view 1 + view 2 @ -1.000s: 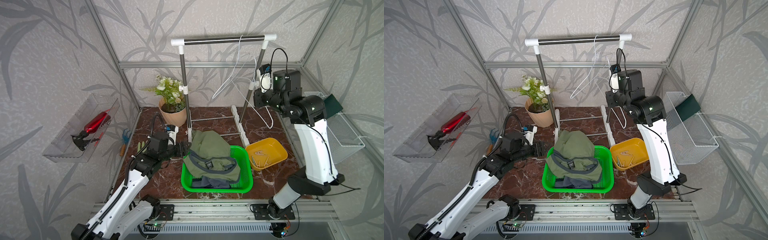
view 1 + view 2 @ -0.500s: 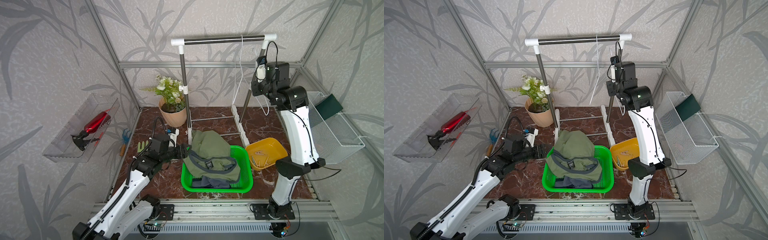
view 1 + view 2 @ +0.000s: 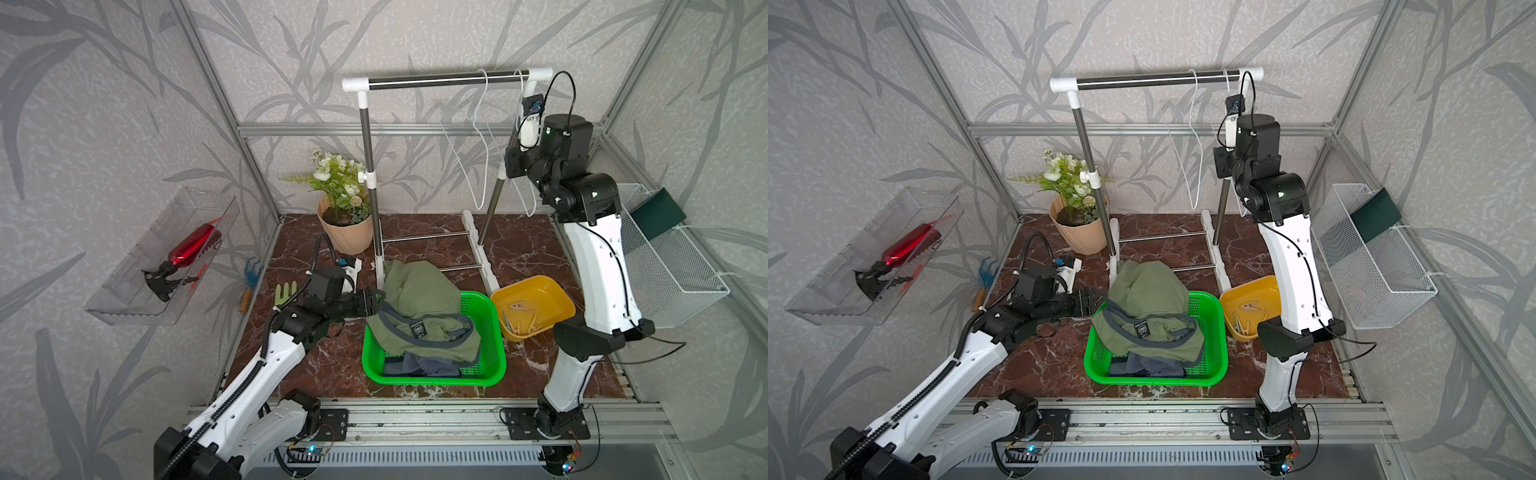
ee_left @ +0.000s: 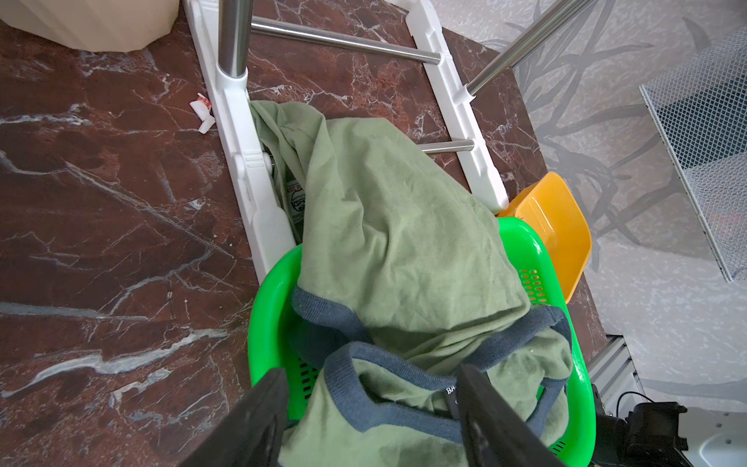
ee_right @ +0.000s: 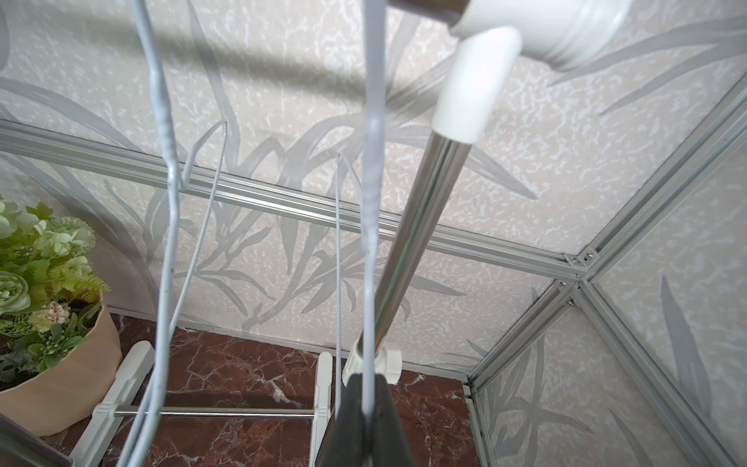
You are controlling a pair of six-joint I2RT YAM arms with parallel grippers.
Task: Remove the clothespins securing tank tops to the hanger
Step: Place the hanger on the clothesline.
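The hanger's hook is still on the near side of the rack's bar, so the robot's right gripper will next bring it outward over the bar and lower it into place, and only then open to let go of the hanger's wire.
The olive green tank top (image 3: 419, 307) (image 3: 1150, 307) (image 4: 396, 226) lies heaped in a green basket (image 3: 432, 380) (image 3: 1154, 380), spilling over its far rim. The navy tank top (image 3: 419, 368) (image 3: 1150, 365) lies under it. Several clothespins (image 3: 517, 318) (image 3: 1246, 316) lie in a yellow tray (image 3: 557, 299). My left gripper (image 3: 374, 301) (image 4: 372, 370) is open at the basket's left rim, over the top's grey-blue trim. My right gripper (image 5: 366, 388) is shut on the wire of a bare white hanger (image 5: 374, 161) (image 3: 530, 208) reaching the rail's right end. A second bare hanger (image 5: 165, 161) (image 3: 1196, 166) hangs beside it.
The clothes rack (image 3: 449, 79) stands at the back, its white feet (image 4: 242, 141) against the basket. A flower pot (image 3: 347, 232) is left of it, a wire basket (image 3: 673, 266) on the right wall, a clear shelf with a red bottle (image 3: 191, 247) on the left wall.
My right arm has risen and swung in toward the rail's right end, carrying the hanger up with it. The left gripper has edged slightly toward the basket.
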